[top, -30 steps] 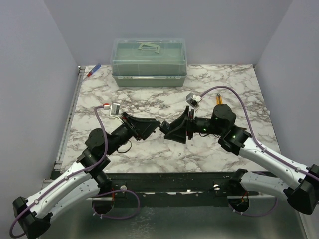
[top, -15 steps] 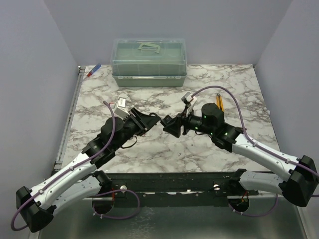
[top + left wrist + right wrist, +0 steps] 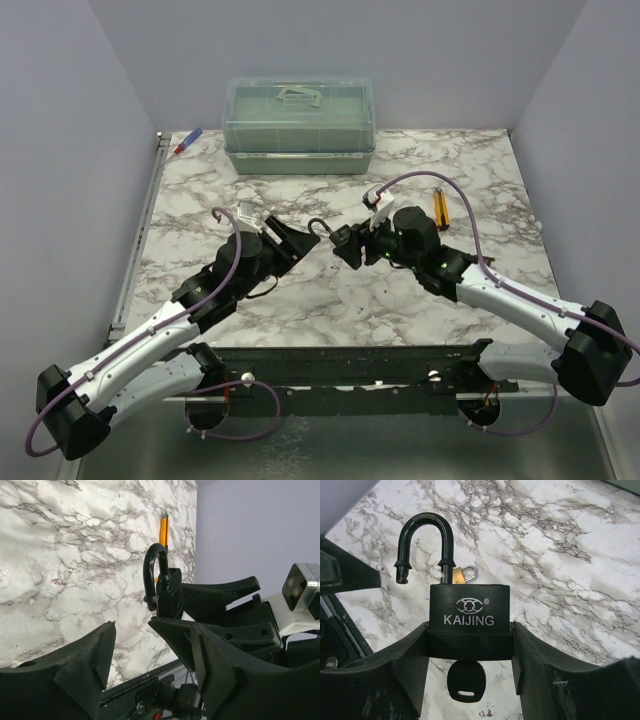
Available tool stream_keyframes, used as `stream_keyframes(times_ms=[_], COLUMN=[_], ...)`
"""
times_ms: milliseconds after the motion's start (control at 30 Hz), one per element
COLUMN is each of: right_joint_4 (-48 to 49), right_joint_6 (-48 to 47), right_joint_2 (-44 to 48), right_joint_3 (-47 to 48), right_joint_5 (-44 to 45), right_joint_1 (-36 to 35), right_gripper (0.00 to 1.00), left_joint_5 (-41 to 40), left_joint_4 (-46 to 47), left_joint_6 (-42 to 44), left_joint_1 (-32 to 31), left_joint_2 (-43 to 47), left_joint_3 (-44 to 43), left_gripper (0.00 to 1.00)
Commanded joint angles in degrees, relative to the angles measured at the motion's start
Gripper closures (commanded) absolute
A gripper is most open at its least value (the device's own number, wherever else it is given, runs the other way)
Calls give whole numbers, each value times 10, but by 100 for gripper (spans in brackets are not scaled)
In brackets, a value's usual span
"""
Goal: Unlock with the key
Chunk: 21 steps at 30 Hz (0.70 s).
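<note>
I should tilt my right gripper outward and lower it down to the bare marble before the green box, releasing the black padlock because its shackle is open.
My right gripper (image 3: 470, 632) is shut on the body of the black padlock (image 3: 469, 612), which is marked KAIJING. Its shackle (image 3: 425, 535) stands open, with one end free. The key (image 3: 466, 681) sits in the lock's underside, and its rounded black head hangs between my right fingers. In the top view the right gripper (image 3: 348, 246) holds the padlock (image 3: 322, 230) above the table's middle. My left gripper (image 3: 296, 241) is just to its left, open and empty. In the left wrist view the left gripper (image 3: 154, 630) faces the padlock (image 3: 167, 592) without touching it.
A small brass padlock (image 3: 461, 573) lies on the marble table (image 3: 330, 300), below and to the left of the black one. A yellow-orange stick (image 3: 439, 207) lies at the right. A green lidded box (image 3: 299, 125) stands at the back, with a red and blue pen (image 3: 187, 142) to its left.
Both grippers have moved farther out over the table. They were pressed together at the lock. Now the left gripper stands apart from it, and the open shackle shows between them.
</note>
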State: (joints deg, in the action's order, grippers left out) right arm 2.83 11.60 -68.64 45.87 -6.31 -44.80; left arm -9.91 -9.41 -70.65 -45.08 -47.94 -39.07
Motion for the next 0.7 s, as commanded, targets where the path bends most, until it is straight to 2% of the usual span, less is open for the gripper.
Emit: stream_keyframes(times_ms=[0, 167, 267, 333, 533, 667], right_joint_4=[33, 22, 15, 12, 4, 10], right_joint_6=[-1, 26, 38, 44, 62, 73], right_joint_2=[10, -14, -42, -65, -143, -195], right_joint_3=[8, -1, 6, 14, 52, 74], right_joint_5=[52, 144, 175, 192, 203, 173], right_joint_1=[-1, -1, 0, 0, 29, 72], right_gripper=[99, 99, 99, 99, 99, 100], left_joint_5=[-47, -84, -110, -118, -191, -228], left_joint_4=[-49, -127, -181, -209, -294, -294], left_joint_6=[34, 127, 175, 212, 319, 370], left_joint_1=[1, 2, 2, 3, 3, 3], left_joint_2=[35, 64, 68, 63, 29, 24], left_joint_3=[-14, -40, -59, -78, -143, -135], left_gripper=[29, 18, 5, 2, 1, 1])
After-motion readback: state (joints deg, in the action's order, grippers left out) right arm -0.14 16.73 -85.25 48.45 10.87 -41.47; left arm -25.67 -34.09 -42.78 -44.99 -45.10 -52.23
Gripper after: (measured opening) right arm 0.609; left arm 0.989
